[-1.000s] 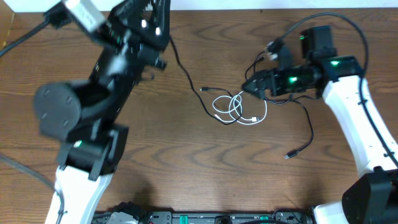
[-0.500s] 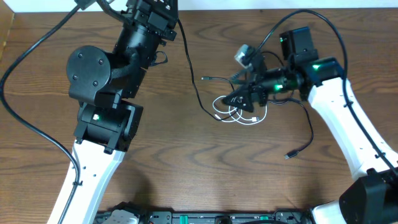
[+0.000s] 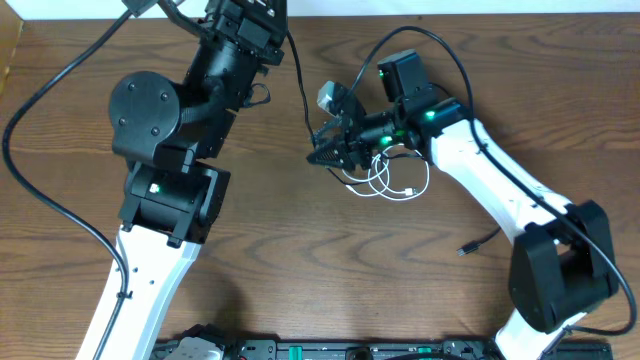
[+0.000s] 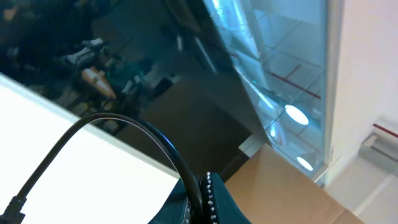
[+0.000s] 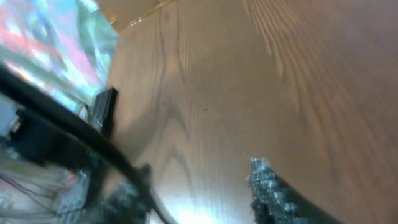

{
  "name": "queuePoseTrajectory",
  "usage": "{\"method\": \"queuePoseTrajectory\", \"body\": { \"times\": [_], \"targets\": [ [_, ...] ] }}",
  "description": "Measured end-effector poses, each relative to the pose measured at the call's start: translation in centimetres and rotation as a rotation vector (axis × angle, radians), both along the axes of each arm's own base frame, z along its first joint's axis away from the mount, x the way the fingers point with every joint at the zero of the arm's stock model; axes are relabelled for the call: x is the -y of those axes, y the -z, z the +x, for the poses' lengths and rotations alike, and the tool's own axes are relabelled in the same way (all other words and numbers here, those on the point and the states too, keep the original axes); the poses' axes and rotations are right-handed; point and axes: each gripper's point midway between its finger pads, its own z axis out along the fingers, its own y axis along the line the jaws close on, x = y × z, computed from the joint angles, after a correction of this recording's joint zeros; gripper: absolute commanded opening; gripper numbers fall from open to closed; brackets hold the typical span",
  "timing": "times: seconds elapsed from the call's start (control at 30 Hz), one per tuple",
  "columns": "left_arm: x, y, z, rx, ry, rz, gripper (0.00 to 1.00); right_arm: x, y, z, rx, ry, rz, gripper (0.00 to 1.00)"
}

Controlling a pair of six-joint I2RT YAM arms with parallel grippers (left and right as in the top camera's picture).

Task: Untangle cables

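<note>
My left gripper lowers the black cable next and tilts toward the table (image 3: 326, 66) to the left of the white loops.
The white cable (image 3: 398, 192) lies in loose loops on the brown table, mid-right. The black cable (image 3: 300, 95) runs from my left gripper (image 3: 265, 15) at the table's far edge down to the loops. Its other end trails to a plug (image 3: 465, 250) at the lower right. In the left wrist view, my left gripper (image 4: 202, 202) is shut on the black cable (image 4: 124, 121), which arcs away to the left. My right gripper (image 3: 318, 155) sits just left of the white loops. Its jaws (image 5: 199, 193) stand apart, with the black cable (image 5: 74, 127) lying along the left finger (image 5: 124, 196).
The left arm's bulky joints (image 3: 150, 110) hang over the table's left half. A thick black robot wire (image 3: 40, 190) loops at the far left. Equipment lines the table's front edge (image 3: 330, 350).
My right gripper has swept left across the white loops to the black cable, its jaws narrowing. The left arm moved a little down and sideways over the last second.
</note>
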Motion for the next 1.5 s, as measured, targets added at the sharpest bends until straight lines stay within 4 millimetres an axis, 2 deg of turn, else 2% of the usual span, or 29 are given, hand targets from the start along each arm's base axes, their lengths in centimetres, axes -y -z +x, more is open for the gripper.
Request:
{"method": "queuePoseTrajectory", "body": {
  "times": [0.1, 0.2, 0.3, 0.33, 0.37, 0.4, 0.47, 0.5, 0.7, 0.73, 0.8, 0.9, 1.03, 1.1, 1.2, 1.3, 1.4, 1.5],
  "targets": [
    [0.2, 1.3, 0.5, -0.054, 0.000, 0.020, 0.08, 0.1, 0.2, 0.7, -0.054, 0.054, -0.011, 0.01],
    [0.4, 4.0, 1.1, -0.155, -0.003, 0.072, 0.07, 1.1, 0.4, 2.1, -0.110, 0.142, -0.039, 0.01],
    [0.6, 7.5, 1.5, -0.276, -0.008, 0.157, 0.09, 3.8, 0.2, 4.5, -0.163, 0.284, -0.060, 0.01],
    [0.6, 8.6, 1.5, -0.311, -0.009, 0.186, 0.13, 5.5, -0.5, 5.7, -0.178, 0.359, -0.060, 0.01],
    [0.6, 10.6, 1.4, -0.375, -0.009, 0.243, 0.16, 7.0, -1.3, 6.8, -0.184, 0.426, -0.056, 0.01],
    [0.6, 12.2, 1.2, -0.426, -0.007, 0.287, 0.17, 9.3, -2.8, 7.9, -0.188, 0.515, -0.042, 0.01],
    [0.4, 14.8, 0.7, -0.503, -0.004, 0.365, 0.24, 11.9, -4.6, 8.9, -0.185, 0.610, -0.020, 0.01],
    [0.3, 16.0, 0.4, -0.540, 0.000, 0.403, 0.26, 14.2, -6.3, 9.6, -0.173, 0.682, 0.007, 0.01],
    [-0.2, 20.4, -1.3, -0.656, 0.030, 0.578, 0.40, 23.9, -14.8, 11.4, -0.115, 0.958, 0.204, 0.01],
    [-0.3, 21.0, -1.5, -0.671, 0.035, 0.604, 0.41, 25.5, -16.8, 11.7, -0.094, 0.991, 0.263, 0.01],
    [-0.5, 21.8, -1.9, -0.689, 0.044, 0.640, 0.42, 27.5, -19.8, 11.7, -0.063, 1.013, 0.359, 0.01],
    [-0.6, 22.9, -2.2, -0.719, 0.055, 0.677, 0.42, 28.8, -24.4, 11.2, -0.024, 0.975, 0.506, 0.01],
    [-0.5, 24.4, -2.1, -0.763, 0.069, 0.711, 0.42, 29.0, -29.0, 9.3, -0.022, 0.873, 0.648, 0.01],
    [-0.5, 24.9, -2.0, -0.778, 0.074, 0.719, 0.42, 28.9, -30.2, 8.5, -0.038, 0.838, 0.682, 0.01],
    [-0.4, 25.4, -1.8, -0.791, 0.079, 0.724, 0.42, 29.8, -30.5, 7.9, -0.103, 0.843, 0.703, 0.01],
    [-0.4, 25.5, -1.8, -0.793, 0.081, 0.725, 0.42, 31.3, -28.2, 8.7, -0.254, 0.922, 0.682, 0.01],
    [-0.4, 25.5, -1.8, -0.794, 0.081, 0.725, 0.42, 32.2, -23.7, 9.5, -0.461, 1.034, 0.622, 0.01],
    [-0.4, 25.5, -1.8, -0.792, 0.081, 0.727, 0.42, 32.3, -17.3, 9.4, -0.673, 1.182, 0.494, 0.01]
  ]
}}
